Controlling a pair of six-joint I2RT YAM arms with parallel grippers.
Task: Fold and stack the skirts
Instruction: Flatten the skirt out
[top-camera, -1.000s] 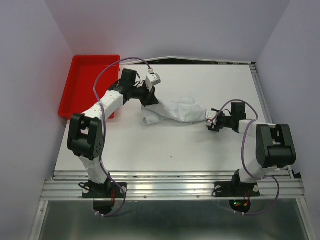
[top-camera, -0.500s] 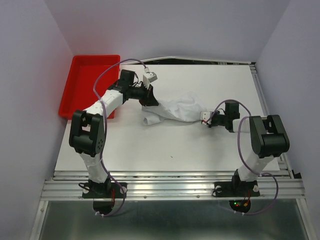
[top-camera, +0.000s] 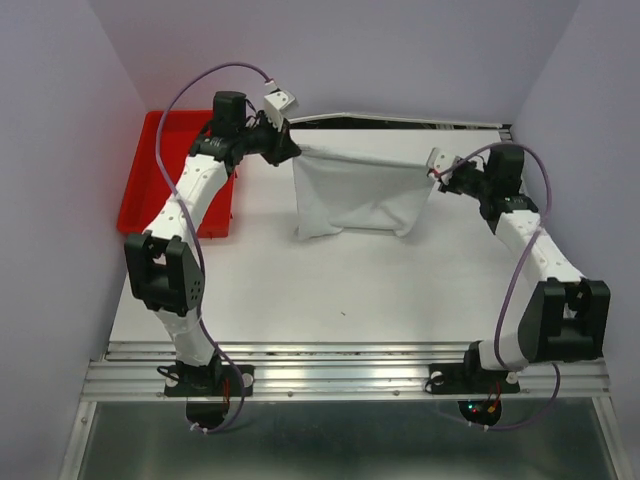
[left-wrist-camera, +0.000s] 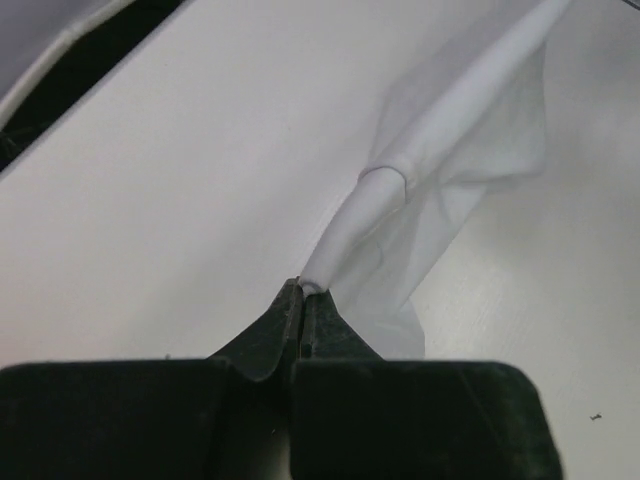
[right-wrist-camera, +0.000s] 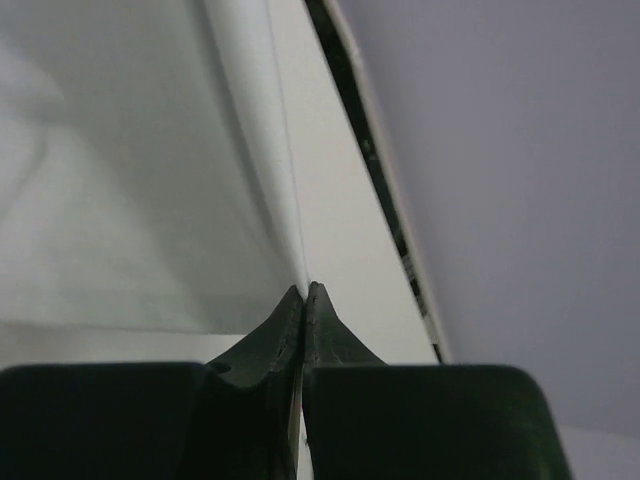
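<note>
The skirt's lower edge hangs unevenly, so my left gripper will rise, then go back and down to release the skirt's corner above the tabletop (top-camera: 284, 207) beside the tray.
One white skirt (top-camera: 358, 192) hangs spread out above the far middle of the table, stretched between both arms. My left gripper (top-camera: 290, 150) is shut on its top left corner, and the cloth (left-wrist-camera: 440, 170) runs away from the pinched tips (left-wrist-camera: 303, 290). My right gripper (top-camera: 437, 170) is shut on the top right corner, with the taut edge of the cloth (right-wrist-camera: 150, 200) leaving its tips (right-wrist-camera: 305, 290). The skirt's lower edge droops to the tabletop.
A red tray (top-camera: 170, 180) stands at the table's far left, partly behind the left arm. Lilac walls close in the left, back and right. A metal rail (top-camera: 340, 365) runs along the near edge by the arm bases.
The right gripper reached the crumpled skirt's right end and shut on it. Both arms then rose and moved apart toward the back, pulling the skirt from a heap into a hanging sheet.
</note>
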